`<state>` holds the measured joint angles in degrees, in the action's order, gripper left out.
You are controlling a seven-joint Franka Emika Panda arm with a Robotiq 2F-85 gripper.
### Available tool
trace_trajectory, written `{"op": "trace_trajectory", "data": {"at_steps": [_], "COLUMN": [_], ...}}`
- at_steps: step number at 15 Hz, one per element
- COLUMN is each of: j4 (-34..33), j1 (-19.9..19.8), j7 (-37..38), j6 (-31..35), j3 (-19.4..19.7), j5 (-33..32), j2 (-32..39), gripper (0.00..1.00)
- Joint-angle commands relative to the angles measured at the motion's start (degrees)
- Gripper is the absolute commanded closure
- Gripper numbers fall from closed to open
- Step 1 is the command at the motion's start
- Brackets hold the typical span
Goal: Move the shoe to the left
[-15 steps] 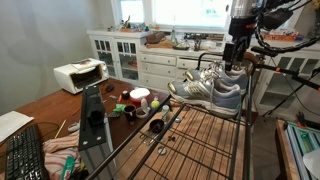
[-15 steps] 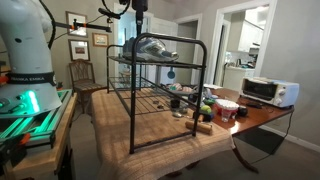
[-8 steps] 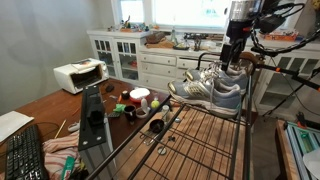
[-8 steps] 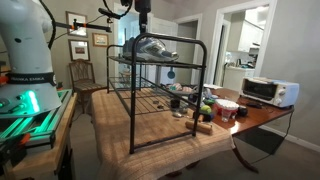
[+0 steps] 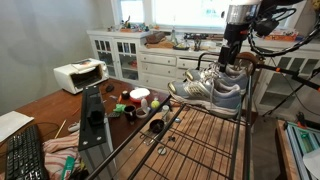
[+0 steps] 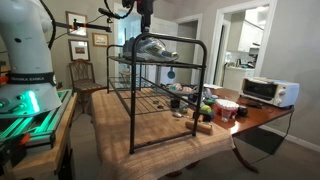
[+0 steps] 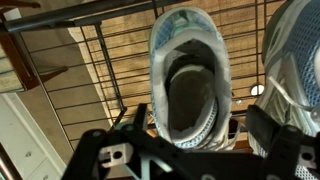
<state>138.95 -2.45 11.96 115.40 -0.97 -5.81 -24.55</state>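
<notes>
My gripper turns slightly next and closes its fingers on the sneaker's tongue between them.
Two look-alike grey and white mesh sneakers sit side by side on the top shelf of a black wire rack. In the wrist view one sneaker lies straight below me with its opening up, and its twin is at the right edge. My gripper is open, with one finger on each side of the tongue and not touching it. In both exterior views the gripper hangs just above the sneakers.
A white toaster oven stands on the wooden table. Cups and bowls lie beside the rack. A keyboard is at the near corner. White cabinets line the back wall.
My gripper has moved down slightly toward the sneakers. The sneakers have not moved.
</notes>
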Motion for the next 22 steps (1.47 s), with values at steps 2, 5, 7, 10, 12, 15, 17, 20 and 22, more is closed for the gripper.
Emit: {"op": "trace_trajectory", "data": {"at_steps": [2,5,7,10,12,15,17,20,22], "j4": [2.50,3.71,4.38,5.04,4.93,4.68,4.35,4.01,3.47], "j1": [0.44,0.24,0.13,0.00,-0.02,0.14,0.16,0.46,0.68], "j7": [-5.65,-7.56,-8.10,-9.19,-9.46,-9.56,-8.71,-7.82,-7.43], "j6": [3.21,6.08,8.12,9.72,9.62,9.61,9.31,8.50,7.75], "j3": [0.55,0.45,0.43,0.30,0.23,0.41,0.31,0.20,-0.40], "j5": [-0.26,-0.97,-1.19,-2.39,-3.21,-2.71,-2.11,-0.85,-0.91], "j2": [0.53,0.91,1.14,1.46,1.33,1.13,0.22,-2.25,-3.60], "gripper": [0.00,0.00,0.00,0.34,0.49,0.67,0.79,0.91,0.93]}}
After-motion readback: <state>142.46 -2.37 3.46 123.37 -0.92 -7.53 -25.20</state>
